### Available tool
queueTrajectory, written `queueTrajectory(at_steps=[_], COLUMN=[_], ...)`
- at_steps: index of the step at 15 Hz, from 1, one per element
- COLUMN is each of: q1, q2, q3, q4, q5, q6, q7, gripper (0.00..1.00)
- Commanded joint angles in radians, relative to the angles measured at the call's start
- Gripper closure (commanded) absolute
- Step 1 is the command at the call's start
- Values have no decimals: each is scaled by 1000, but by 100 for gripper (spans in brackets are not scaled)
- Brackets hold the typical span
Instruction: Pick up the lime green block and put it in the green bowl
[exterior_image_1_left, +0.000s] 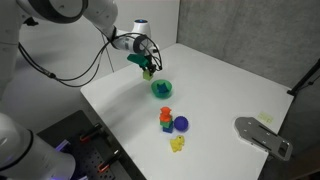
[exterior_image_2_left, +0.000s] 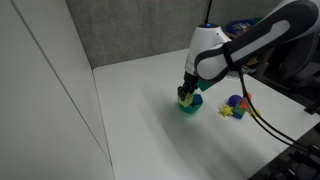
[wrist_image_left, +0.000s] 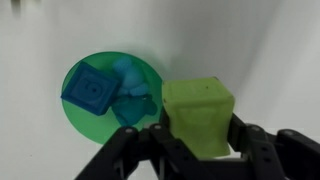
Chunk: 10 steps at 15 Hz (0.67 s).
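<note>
Next, the gripper shifts sideways over the blue pieces in the green bowl (exterior_image_1_left: 162, 89), then down to release the lime green block, which still hangs beside the bowl's rim.
My gripper (wrist_image_left: 198, 132) is shut on the lime green block (wrist_image_left: 200, 112), a pale yellow-green cube held between the black fingers. In the wrist view the green bowl (wrist_image_left: 75, 115) lies below and to the left of the block; it holds blue pieces. In both exterior views the gripper (exterior_image_1_left: 147, 66) (exterior_image_2_left: 187, 96) hangs just above and beside the bowl (exterior_image_1_left: 162, 89) (exterior_image_2_left: 191, 107) on the white table. The block shows as a small green spot in the jaws (exterior_image_1_left: 147, 69).
A red-orange and green stack (exterior_image_1_left: 166, 120), a purple-blue round piece (exterior_image_1_left: 181, 124) and a brighter yellow piece (exterior_image_1_left: 178, 144) lie on the white table (exterior_image_1_left: 230, 85) past the bowl. A grey metal plate (exterior_image_1_left: 262, 136) sits at the table's edge. A cable hangs from the arm.
</note>
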Motion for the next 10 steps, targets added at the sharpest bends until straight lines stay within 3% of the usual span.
queueTrajectory(at_steps=[1, 10], q1=[-4, -7], q2=[28, 170], q3=[-25, -83], q4=[80, 228], q5=[-6, -5], q6=[-38, -54], q7=[28, 73], gripper=[73, 73])
